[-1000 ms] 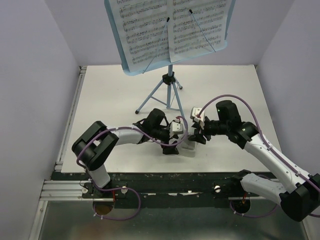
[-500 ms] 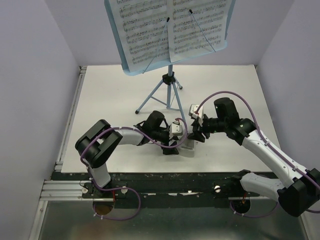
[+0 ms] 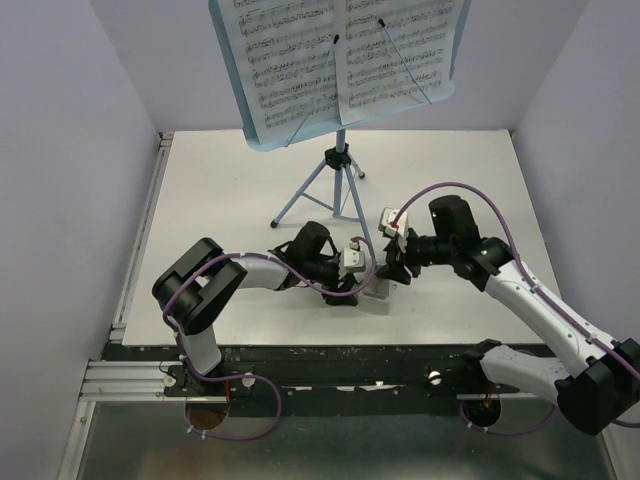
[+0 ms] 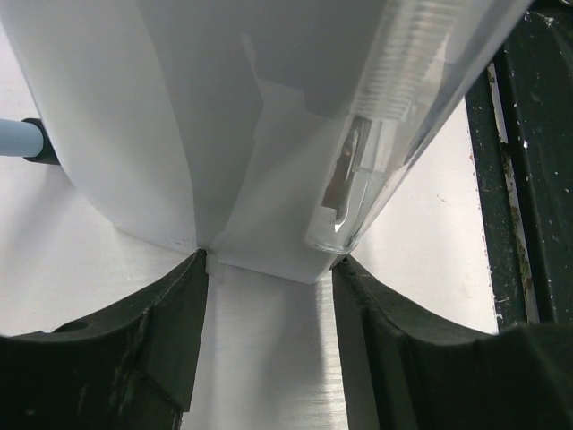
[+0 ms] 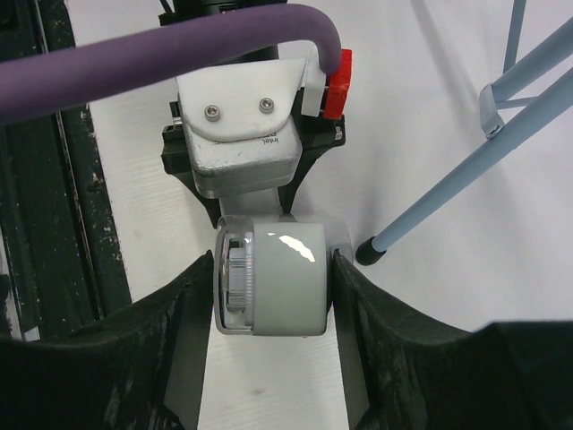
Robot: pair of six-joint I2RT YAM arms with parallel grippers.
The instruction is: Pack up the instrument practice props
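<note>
I will move my right gripper to the right in the top view next, over bare tabletop by the side, and let go of the box clear of the music stand's legs.
The light-blue music stand (image 3: 340, 140) stands upright at the back on its tripod legs (image 3: 305, 195). Two white sheet-music pages (image 3: 290, 60) (image 3: 400, 45) rest on its tray under thin wire holders. At the table's front middle, a small grey box with a clear side (image 3: 378, 290) sits between both grippers. My left gripper (image 3: 360, 284) is shut on it from the left (image 4: 269, 179). My right gripper (image 3: 393, 272) is shut on it from the right (image 5: 286, 278). One stand leg's black foot (image 5: 369, 253) lies just behind the box.
Purple-grey walls close in the table on three sides. A metal rail (image 3: 140, 240) runs along the left edge. The dark front edge (image 3: 340, 355) with the arm bases lies just in front of the grippers. The left wrist camera housing (image 5: 237, 134) faces my right gripper closely.
My right arm has shifted slightly left and toward the back, still holding the grey box. The left arm and the stand have barely moved.
</note>
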